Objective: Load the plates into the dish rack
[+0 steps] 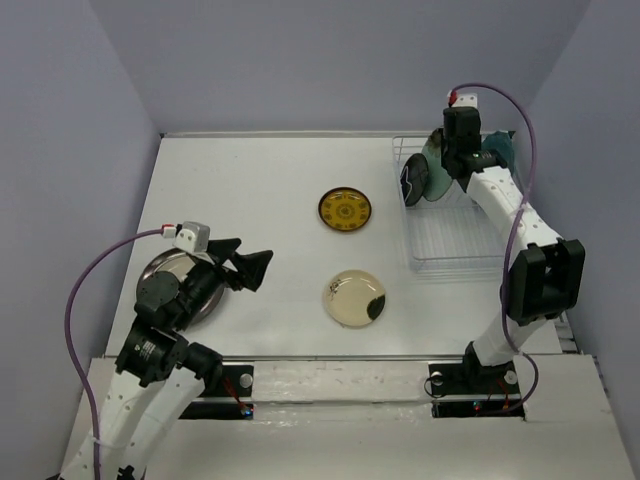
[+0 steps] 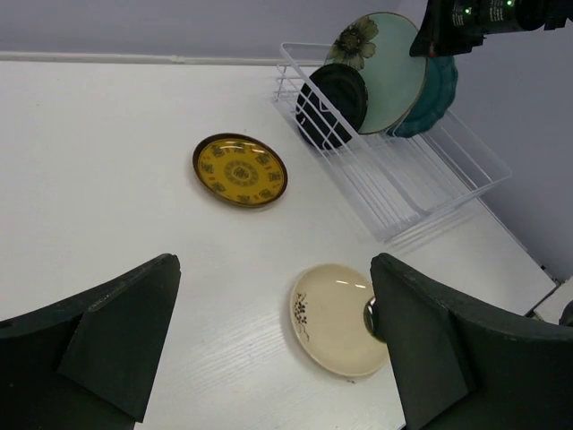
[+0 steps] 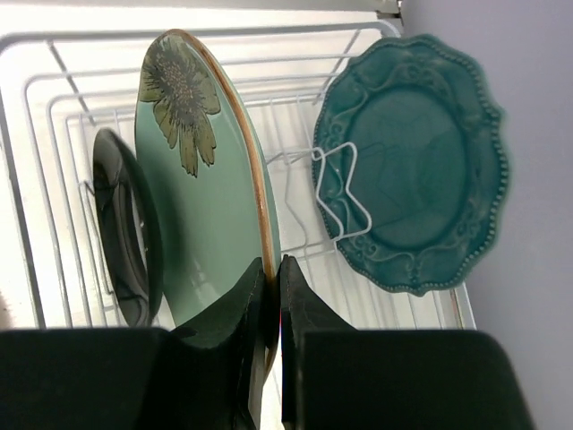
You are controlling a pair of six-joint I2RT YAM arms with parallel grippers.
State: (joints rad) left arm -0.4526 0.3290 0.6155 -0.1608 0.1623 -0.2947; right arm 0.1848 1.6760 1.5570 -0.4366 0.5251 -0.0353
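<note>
My right gripper has the aqua plate's rim to bring to the left in the top view, toward the small black plate (image 1: 411,185) (image 3: 121,233), and let go of there, because the rack has room for it right beside the black plate.
My right gripper (image 1: 457,160) (image 3: 275,270) is shut on the rim of the large pale aqua plate (image 3: 192,206) (image 1: 436,172), which stands upright in the white wire dish rack (image 1: 455,245) (image 3: 54,90). The small black plate (image 3: 121,233) (image 1: 411,185) stands to its left in the rack. The teal scalloped plate (image 3: 412,161) (image 1: 498,150) leans at the rack's far right. The yellow patterned plate (image 1: 346,209) (image 2: 240,169) and the cream plate (image 1: 355,298) (image 2: 340,318) lie flat on the table. My left gripper (image 1: 250,268) (image 2: 273,278) is open and empty, just right of the grey metallic plate (image 1: 165,275).
The rack (image 2: 430,184) sits at the table's back right corner, close to the right wall. Its near half holds no plates. The left arm partly covers the grey plate near the table's left edge.
</note>
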